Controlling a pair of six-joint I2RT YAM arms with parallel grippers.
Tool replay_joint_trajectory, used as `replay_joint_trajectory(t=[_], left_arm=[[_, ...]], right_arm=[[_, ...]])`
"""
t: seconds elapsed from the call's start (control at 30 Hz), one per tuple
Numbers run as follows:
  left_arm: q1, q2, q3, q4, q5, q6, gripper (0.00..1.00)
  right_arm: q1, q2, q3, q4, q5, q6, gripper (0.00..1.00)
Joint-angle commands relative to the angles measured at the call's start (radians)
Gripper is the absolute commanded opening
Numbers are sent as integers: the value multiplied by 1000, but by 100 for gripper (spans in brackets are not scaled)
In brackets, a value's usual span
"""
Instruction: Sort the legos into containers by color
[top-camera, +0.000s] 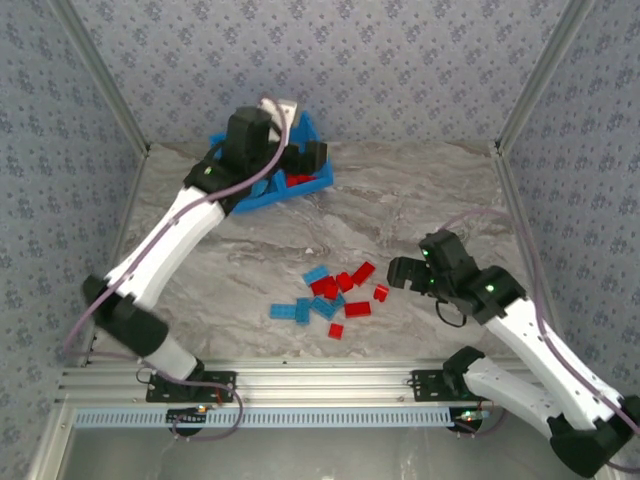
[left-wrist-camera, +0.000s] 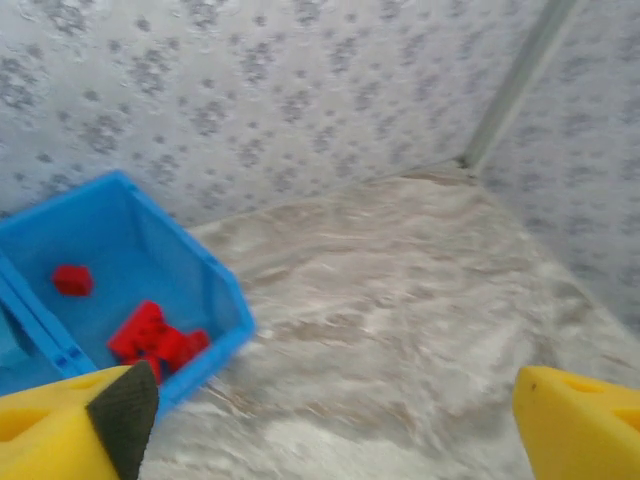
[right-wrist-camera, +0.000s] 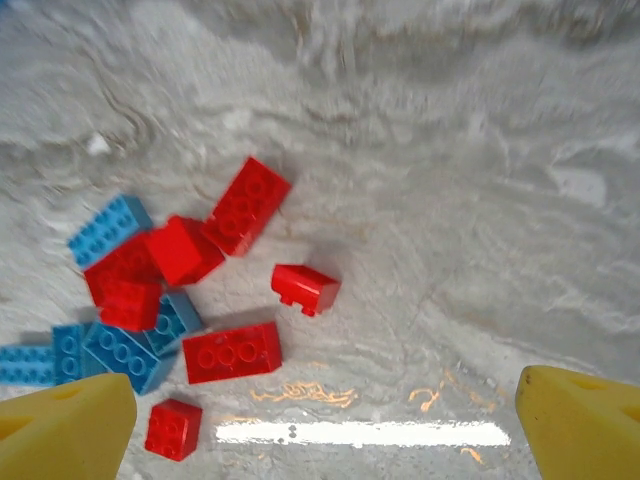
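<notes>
My right gripper will move toward the pile next and lower its open fingers around the small red brick (top-camera: 381, 293) (right-wrist-camera: 305, 288), since that brick lies apart with bare table around it.
The blue bin (top-camera: 268, 198) stands at the back left, and my left gripper (top-camera: 306, 162) hovers over its right end. In the left wrist view this gripper (left-wrist-camera: 330, 440) is open and holds nothing; the bin's right compartment (left-wrist-camera: 215, 290) holds a clump of red legos (left-wrist-camera: 155, 340) and one lone red brick (left-wrist-camera: 72, 280). The loose pile of red and light blue legos (top-camera: 335, 295) lies mid-table. My right gripper (top-camera: 405, 272) is just right of it, open (right-wrist-camera: 325, 430) and empty. A small red brick (right-wrist-camera: 305, 288) and a long red brick (right-wrist-camera: 232, 352) lie closest to it.
The bin's divider (left-wrist-camera: 40, 330) shows at the left edge of the left wrist view. Patterned walls close in the marble table on three sides. Bare table (top-camera: 420, 200) stretches between the bin and the right arm. Light blue bricks (right-wrist-camera: 125, 352) sit at the pile's left.
</notes>
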Motion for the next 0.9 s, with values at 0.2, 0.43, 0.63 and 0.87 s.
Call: replay_joint_trajectory(t=[0.2,0.43,0.63,0.87], left_arm=[[-43,-319,-343,-157,-14,99,99],[-58,-387,-451,-204,-29,199,99],[-58,-343,-352,-256,-40,224,99],[-58,-340,-303,-339,-58,263,99]], right_arm=[[17,339,-64,200,-55,164,100],[25,555,-59,317,-40,190,98],[27,631,-87,365,-28,239,75],[26,559,-158,353,14,309,48]])
